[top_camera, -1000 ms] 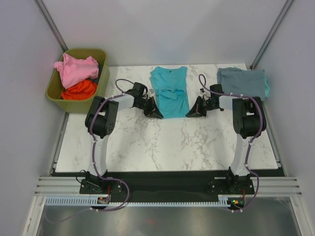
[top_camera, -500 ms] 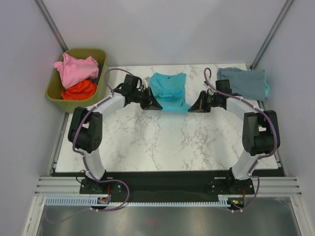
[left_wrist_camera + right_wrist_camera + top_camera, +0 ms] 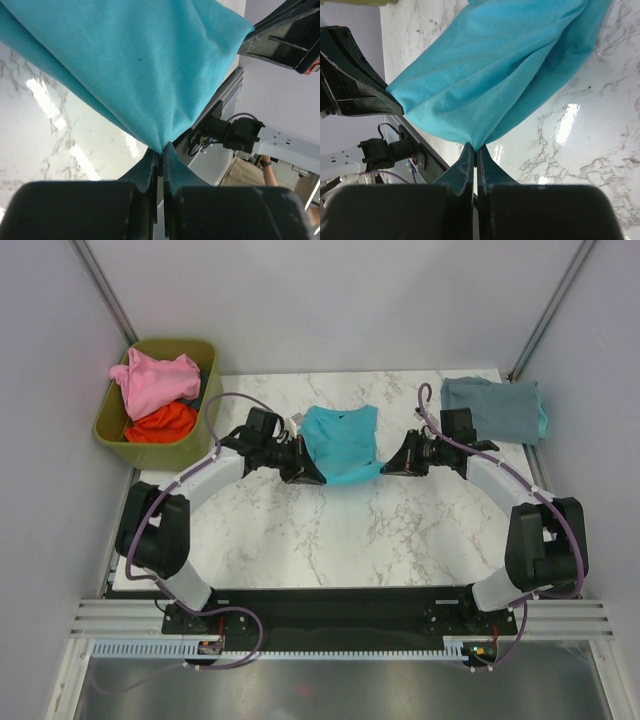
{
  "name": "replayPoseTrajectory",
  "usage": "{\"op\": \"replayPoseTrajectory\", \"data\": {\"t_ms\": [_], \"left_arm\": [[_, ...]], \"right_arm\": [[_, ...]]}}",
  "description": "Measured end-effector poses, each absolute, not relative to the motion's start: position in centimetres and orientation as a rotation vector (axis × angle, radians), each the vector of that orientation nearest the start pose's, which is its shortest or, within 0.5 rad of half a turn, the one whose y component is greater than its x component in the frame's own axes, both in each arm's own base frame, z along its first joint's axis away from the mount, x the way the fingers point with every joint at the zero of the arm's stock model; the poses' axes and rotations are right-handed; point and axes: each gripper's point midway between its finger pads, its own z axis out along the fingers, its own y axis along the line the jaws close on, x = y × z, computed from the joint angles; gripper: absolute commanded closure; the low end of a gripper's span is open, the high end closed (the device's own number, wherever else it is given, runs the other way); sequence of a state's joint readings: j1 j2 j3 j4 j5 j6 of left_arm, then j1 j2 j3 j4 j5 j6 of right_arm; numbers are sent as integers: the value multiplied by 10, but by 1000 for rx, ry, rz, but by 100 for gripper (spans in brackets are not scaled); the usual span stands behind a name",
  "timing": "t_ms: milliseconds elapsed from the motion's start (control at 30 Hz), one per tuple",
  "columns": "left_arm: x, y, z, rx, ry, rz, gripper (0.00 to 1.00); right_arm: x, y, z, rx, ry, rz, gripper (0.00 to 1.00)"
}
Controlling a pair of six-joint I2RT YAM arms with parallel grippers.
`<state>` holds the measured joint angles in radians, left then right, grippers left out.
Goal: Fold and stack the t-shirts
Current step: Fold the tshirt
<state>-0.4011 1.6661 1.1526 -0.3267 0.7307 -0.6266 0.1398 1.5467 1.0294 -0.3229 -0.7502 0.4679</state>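
Note:
My left gripper carries the pinched near corner outward next, then lowers and releases it at the teal t-shirt's far edge (image 3: pixel 317 411), as that lies outward and below.
A bright teal t-shirt (image 3: pixel 340 443) hangs stretched between both grippers above the middle back of the marble table (image 3: pixel 330 530). My left gripper (image 3: pixel 316 477) is shut on its left near corner (image 3: pixel 160 145). My right gripper (image 3: pixel 386 468) is shut on the right near corner (image 3: pixel 474 142). The cloth (image 3: pixel 125 65) (image 3: pixel 495 75) sags between the two pinch points. A folded grey-blue t-shirt (image 3: pixel 492 408) lies at the back right corner. A pink t-shirt (image 3: pixel 153 380) and an orange-red one (image 3: pixel 160 423) are bunched in the bin.
The olive-green bin (image 3: pixel 119 441) stands off the table's back left corner. Both arms reach forward, elbows spread outward. A teal edge (image 3: pixel 544 418) shows under the grey-blue shirt. White walls close in on both sides.
Both grippers carried the teal shirt's near edge up and back, then slightly toward the front. The shirt went from lying long on the table to a shorter, doubled, lifted shape.

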Motion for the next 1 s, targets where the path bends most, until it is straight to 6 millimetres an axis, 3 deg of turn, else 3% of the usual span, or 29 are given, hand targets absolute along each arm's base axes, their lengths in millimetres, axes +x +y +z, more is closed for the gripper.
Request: {"op": "replayPoseTrajectory", "data": {"t_ms": [200,433,667,1000], "left_arm": [[276,-262,142,95,2620,-1271,98],[282,-260,161,141,2563,-1239,98],[317,-254,174,96,2513,-1222,98],[380,-248,147,29,2537,-1179,98]], "right_arm": [[312,192,143,2,2459,1197,100],[318,193,162,-3,2416,1194,100],[356,198,178,-31,2360,1169,100],[420,206,142,-15,2398,1135,100]]}}
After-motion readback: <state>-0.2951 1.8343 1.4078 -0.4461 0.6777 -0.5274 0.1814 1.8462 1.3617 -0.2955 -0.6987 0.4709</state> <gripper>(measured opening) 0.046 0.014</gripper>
